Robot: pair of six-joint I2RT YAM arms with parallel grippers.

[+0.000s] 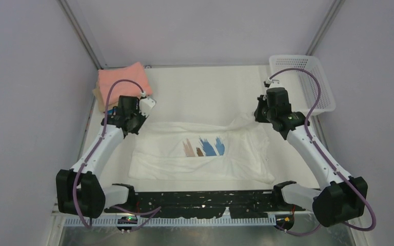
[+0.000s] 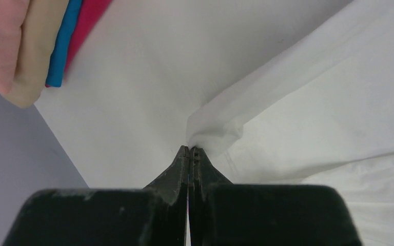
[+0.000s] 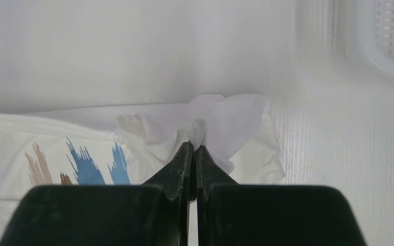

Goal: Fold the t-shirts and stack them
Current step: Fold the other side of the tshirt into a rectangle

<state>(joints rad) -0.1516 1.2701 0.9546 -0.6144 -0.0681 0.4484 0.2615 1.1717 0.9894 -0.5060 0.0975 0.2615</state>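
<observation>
My right gripper holds the shirt corner. I will move that corner back and down next, over the shirt's body beside the brush strokes.
A white t-shirt with tan, brown and blue brush strokes on the chest lies spread across the table's middle. My left gripper is shut on the shirt's far left corner, which is pulled up into a peak. My right gripper is shut on the far right corner, where the cloth bunches around the tips. A stack of folded t-shirts rests at the far left, salmon-pink on top. Its tan, blue and magenta layers show in the left wrist view.
A white perforated basket stands at the far right corner, its edge close beyond the right gripper. Grey walls close in on both sides. A black strip runs along the near edge between the arm bases.
</observation>
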